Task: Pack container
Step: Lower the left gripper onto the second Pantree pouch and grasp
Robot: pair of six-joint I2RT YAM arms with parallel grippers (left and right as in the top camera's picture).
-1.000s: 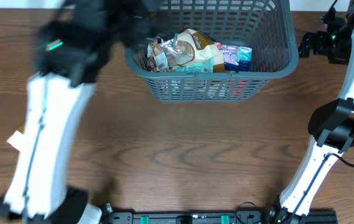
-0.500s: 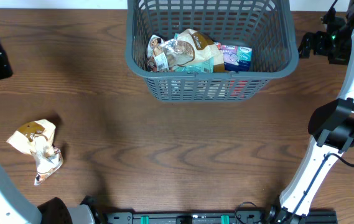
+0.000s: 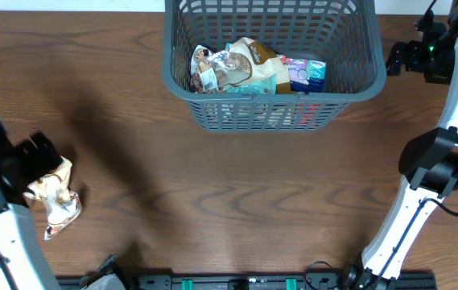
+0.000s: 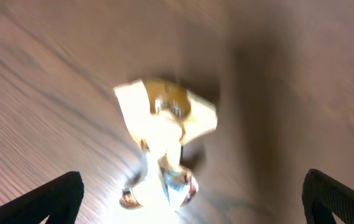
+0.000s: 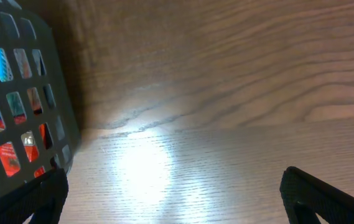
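Observation:
The pinched middle of the crumpled snack packet lies below my left gripper. This narrow middle fits between the gripper's open fingers, so the gripper moves down onto it next.
The container (image 3: 371, 84) is a dark grey-blue slotted basket at the top middle of the table, with several snack packets (image 3: 249, 66) inside. Its wall also shows in the right wrist view (image 5: 58, 118). A crumpled cream and gold snack packet (image 3: 58, 197) lies on the table at the left and shows blurred in the left wrist view (image 4: 164, 140). My left gripper (image 3: 29, 159) is open just above and left of that packet, its fingertips (image 4: 192, 196) wide apart on either side. My right gripper (image 3: 402, 58) is open and empty beside the basket's right wall (image 5: 173, 196).
The wooden table (image 3: 237, 193) runs from the basket to the front edge. A black rail (image 3: 245, 282) lies along the front edge. The right arm's base (image 3: 438, 165) stands at the right.
My left arm has swung from over the basket out to the left and down to the loose packet. The packet and the right arm have not moved.

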